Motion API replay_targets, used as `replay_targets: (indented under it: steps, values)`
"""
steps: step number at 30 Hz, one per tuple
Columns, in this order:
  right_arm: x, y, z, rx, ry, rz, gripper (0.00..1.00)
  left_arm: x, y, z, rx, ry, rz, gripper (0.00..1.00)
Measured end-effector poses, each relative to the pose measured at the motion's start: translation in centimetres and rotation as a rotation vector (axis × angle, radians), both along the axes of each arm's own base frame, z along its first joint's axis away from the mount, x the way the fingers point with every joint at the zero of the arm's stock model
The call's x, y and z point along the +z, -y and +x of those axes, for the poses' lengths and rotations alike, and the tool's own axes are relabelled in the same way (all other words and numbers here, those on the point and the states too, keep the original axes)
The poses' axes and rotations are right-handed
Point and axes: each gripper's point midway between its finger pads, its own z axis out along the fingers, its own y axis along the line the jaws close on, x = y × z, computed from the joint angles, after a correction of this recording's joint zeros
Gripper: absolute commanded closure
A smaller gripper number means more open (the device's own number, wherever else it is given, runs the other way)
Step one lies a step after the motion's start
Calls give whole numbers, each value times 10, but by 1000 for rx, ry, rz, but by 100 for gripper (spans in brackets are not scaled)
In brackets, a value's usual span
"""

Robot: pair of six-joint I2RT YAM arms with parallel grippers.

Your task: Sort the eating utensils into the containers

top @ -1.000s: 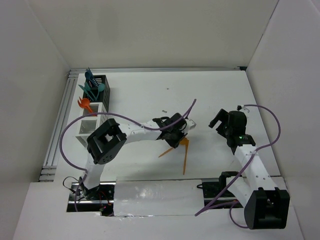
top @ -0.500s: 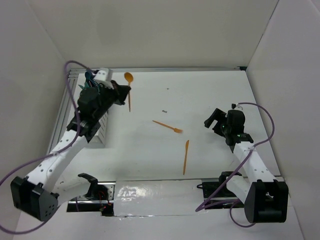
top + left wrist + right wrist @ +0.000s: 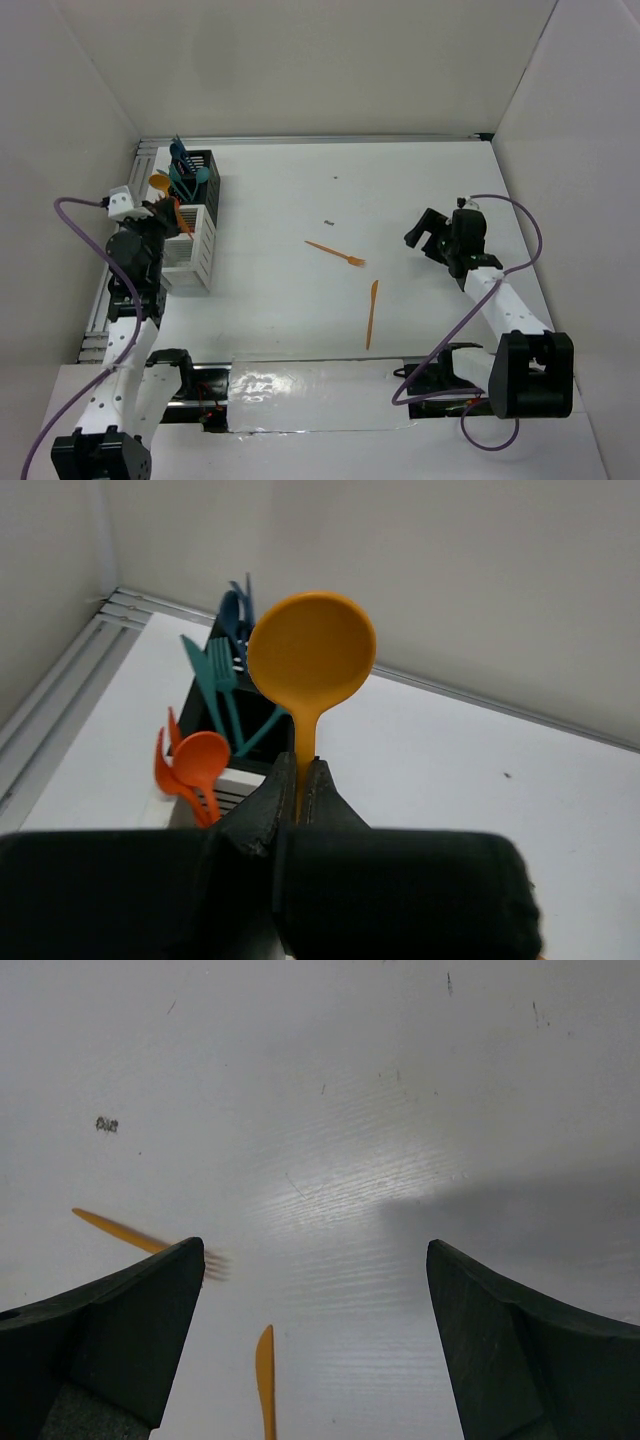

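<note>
My left gripper will move back and lower the orange spoon's handle into the white bin's near section, which is empty beside the red-orange utensils.
My left gripper [image 3: 153,208] is shut on the handle of an orange spoon [image 3: 312,655], held bowl-up just left of the two bins; the spoon's bowl also shows in the top view [image 3: 160,184]. The black bin [image 3: 203,172] holds teal and blue utensils [image 3: 222,675]. The white bin [image 3: 192,250] holds a red-orange spoon and fork [image 3: 192,763]. An orange fork [image 3: 336,253] and an orange knife [image 3: 371,313] lie on the table's middle. My right gripper [image 3: 428,232] is open and empty above the table, right of the fork [image 3: 125,1234] and knife [image 3: 265,1380].
White walls enclose the table on three sides. A metal rail [image 3: 112,270] runs along the left edge beside the bins. A small dark speck [image 3: 328,222] lies near the table's centre. The arms' purple cables loop at both sides.
My left arm swung from the table's middle to the left side with the orange spoon, ending beside the bins. The right gripper shifted slightly back and left.
</note>
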Motion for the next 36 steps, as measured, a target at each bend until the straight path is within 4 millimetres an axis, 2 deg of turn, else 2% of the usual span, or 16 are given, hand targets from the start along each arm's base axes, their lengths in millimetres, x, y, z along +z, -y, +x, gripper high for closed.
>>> replay_targets:
  steps: [6,10,14,21,22,23,24,25,26,31,34,36]
  values:
    - [0,-2,1,11,3,8,2,-24,-36,-11,135,19,8,98]
    - [1,-2,3,12,2,8,2,-29,-55,-18,207,37,23,98]
    - [2,-3,8,15,2,11,2,-37,-63,-24,240,47,25,96]
    - [-5,-7,8,32,-25,25,3,-64,-62,-29,240,16,5,77]
    - [-5,-7,8,33,-24,26,3,-65,-61,-29,239,14,0,65]
    - [-5,-7,8,35,-24,27,3,-65,-60,-29,236,16,1,59]
    - [-5,-7,8,35,-25,28,3,-63,-59,-30,233,23,-2,54]
    - [-5,-8,8,36,-25,29,3,-61,-59,-30,231,29,-1,41]
    - [-5,-8,8,38,-25,30,3,-58,-58,-30,229,35,4,35]
    - [-5,-9,8,43,-24,31,3,-30,-58,-30,235,66,2,12]
    - [-5,-10,8,44,-24,31,2,1,-62,-32,258,101,3,12]
    - [-5,-10,8,44,-24,30,3,25,-62,-35,260,132,9,15]
